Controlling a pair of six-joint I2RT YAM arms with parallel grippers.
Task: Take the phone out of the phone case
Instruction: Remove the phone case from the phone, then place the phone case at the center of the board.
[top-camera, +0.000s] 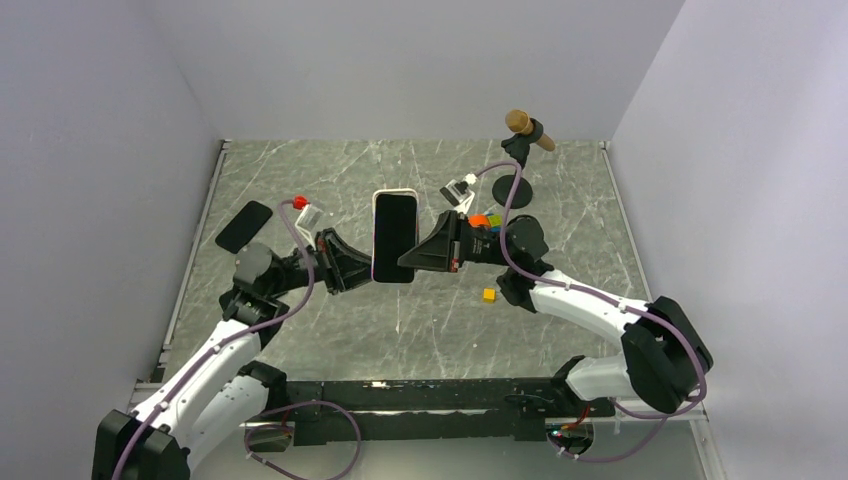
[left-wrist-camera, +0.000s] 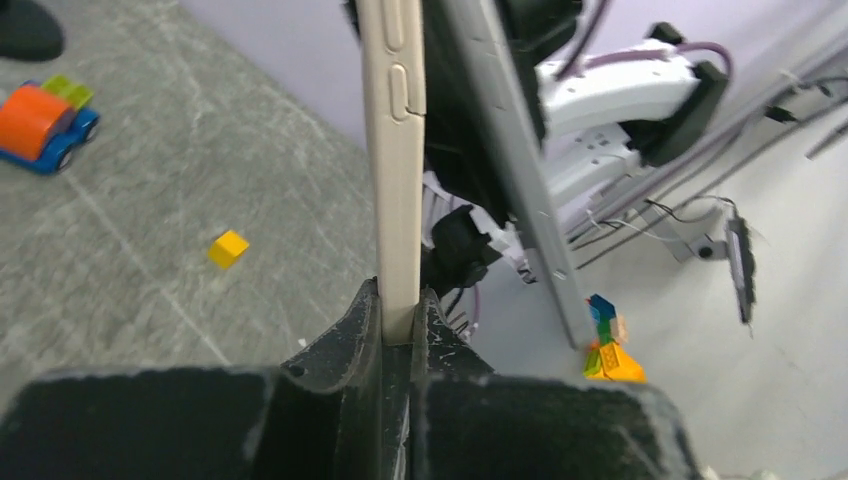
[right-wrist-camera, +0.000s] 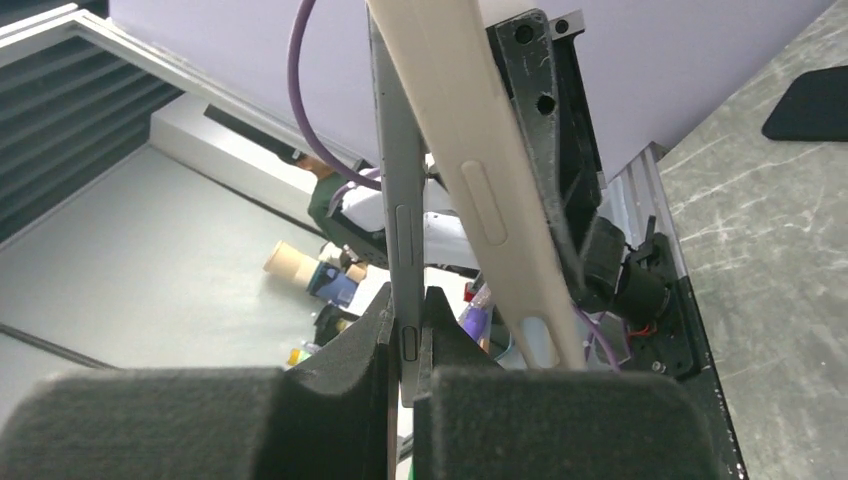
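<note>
The case (top-camera: 396, 193) angles off the phone, so my left gripper will next carry it outward and down and release it on the tabletop between black slab and toy car.
The phone (top-camera: 394, 240), screen black, is held in the air over the middle of the table, with the cream case (top-camera: 396, 193) showing as a rim behind its top. My left gripper (top-camera: 366, 272) is shut on the case's edge. In the left wrist view the cream case edge (left-wrist-camera: 395, 150) is clamped in that gripper (left-wrist-camera: 398, 312), and the grey phone edge (left-wrist-camera: 505, 150) tilts away from it. My right gripper (top-camera: 406, 262) is shut on the phone. In the right wrist view the grey phone edge (right-wrist-camera: 403, 250) is clamped in that gripper (right-wrist-camera: 405, 335), with the case (right-wrist-camera: 480, 170) angled off beside it.
A flat black slab (top-camera: 244, 226) lies at the table's left; it also shows in the right wrist view (right-wrist-camera: 812, 103). A toy car (top-camera: 485, 222) and a yellow cube (top-camera: 489, 294) lie right of centre. A stand with a wooden-headed piece (top-camera: 528, 130) is at the back right.
</note>
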